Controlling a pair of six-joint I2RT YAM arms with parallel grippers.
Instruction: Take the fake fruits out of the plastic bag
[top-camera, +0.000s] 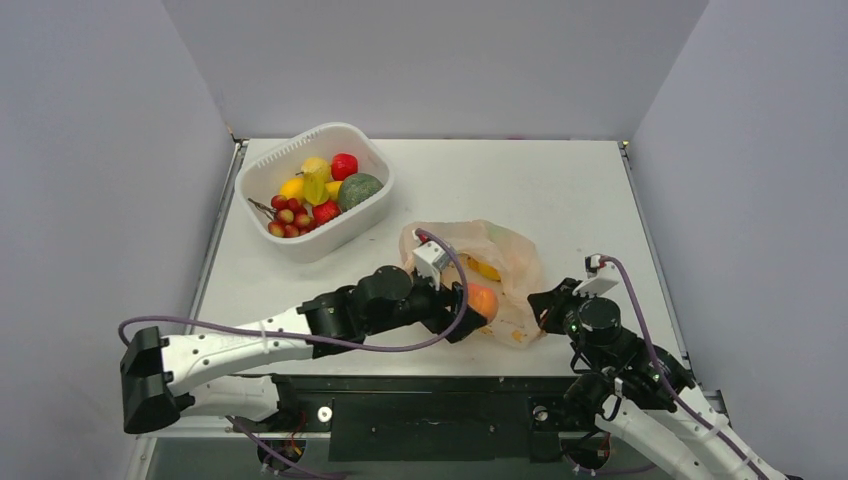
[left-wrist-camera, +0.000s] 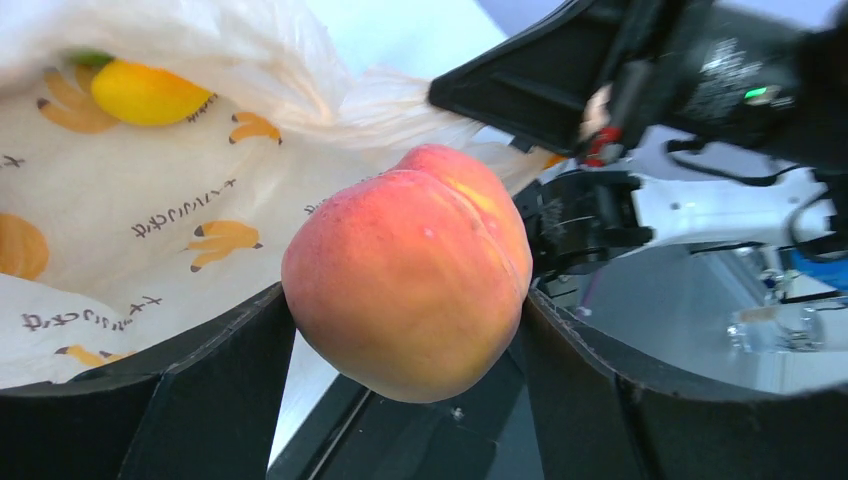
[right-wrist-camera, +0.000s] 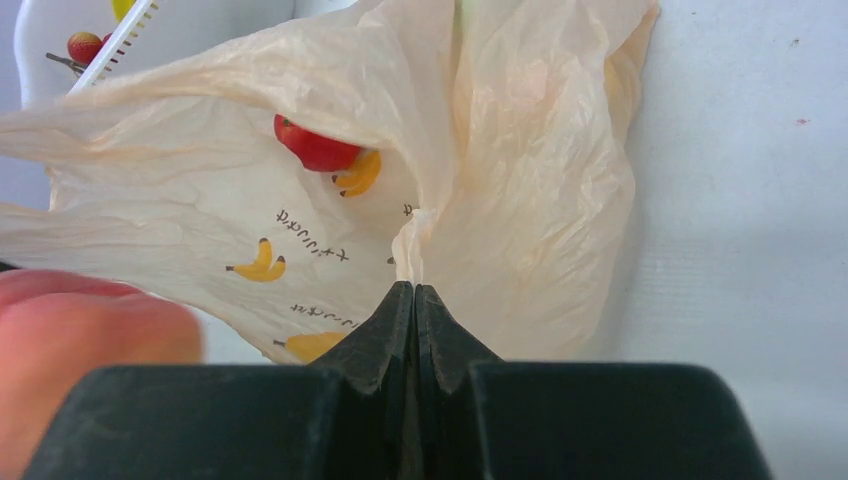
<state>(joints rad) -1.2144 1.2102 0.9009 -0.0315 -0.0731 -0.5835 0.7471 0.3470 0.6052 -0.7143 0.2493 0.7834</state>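
Observation:
The basket full of fruit is outward of my left gripper and to its left in the top view, so I should carry the peach over the basket's near end (top-camera: 304, 229) and let it go.
The pale peach plastic bag (top-camera: 500, 262) lies on the table right of centre, printed with small orange bananas. My left gripper (top-camera: 478, 305) is shut on an orange-red peach (left-wrist-camera: 410, 268), held at the bag's near edge; the peach also shows in the top view (top-camera: 483, 300) and blurred in the right wrist view (right-wrist-camera: 80, 340). My right gripper (right-wrist-camera: 414, 292) is shut on a fold of the bag's edge (right-wrist-camera: 412, 240) and shows in the top view (top-camera: 545, 303). A yellow fruit (left-wrist-camera: 145, 92) and a red fruit (right-wrist-camera: 315, 148) remain inside the bag.
A white slotted basket (top-camera: 372, 216) at the back left holds several fruits: red, yellow, lime green and one dull dark-green round one (top-camera: 359, 190). The grey walls close in on three sides. The table's near edge runs just below both grippers.

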